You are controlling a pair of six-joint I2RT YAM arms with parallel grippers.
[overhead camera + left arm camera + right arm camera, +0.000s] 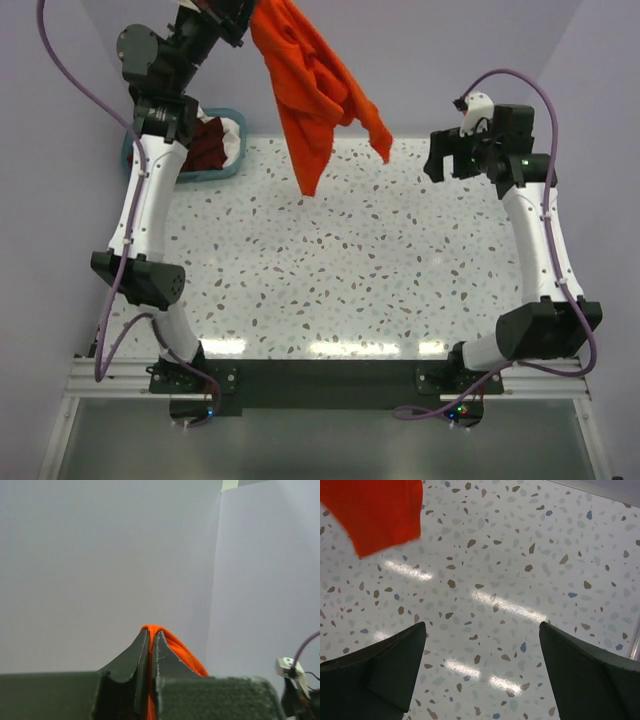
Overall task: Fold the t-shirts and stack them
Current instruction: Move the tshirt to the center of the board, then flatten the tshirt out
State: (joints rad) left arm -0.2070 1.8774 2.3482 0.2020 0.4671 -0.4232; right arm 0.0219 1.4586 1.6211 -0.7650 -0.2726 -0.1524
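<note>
My open right gripper comes down and back onto the shirt's loose corner nearest it next, since the shirt point(375, 510) hangs from my left gripper alone.
A bright orange-red t-shirt point(312, 90) hangs bunched in the air above the far part of the table, and its lowest tip dangles well above the tabletop. My left gripper point(242, 22) is raised high at the back left and shut on the shirt's top edge. In the left wrist view, orange cloth point(186, 656) is pinched between the shut fingertips of that gripper point(151, 633). My right gripper point(440, 155) hovers open to the right of the shirt, apart from it. In the right wrist view this gripper point(482, 625) holds nothing, and a corner of the orange shirt point(375, 510) hangs at the upper left.
A teal basket point(150, 165) stands at the back left behind the left arm, with dark maroon t-shirts point(208, 142) and some white cloth point(236, 128) in it. The speckled tabletop point(340, 270) spreads between the arms. Purple walls enclose the back and sides.
</note>
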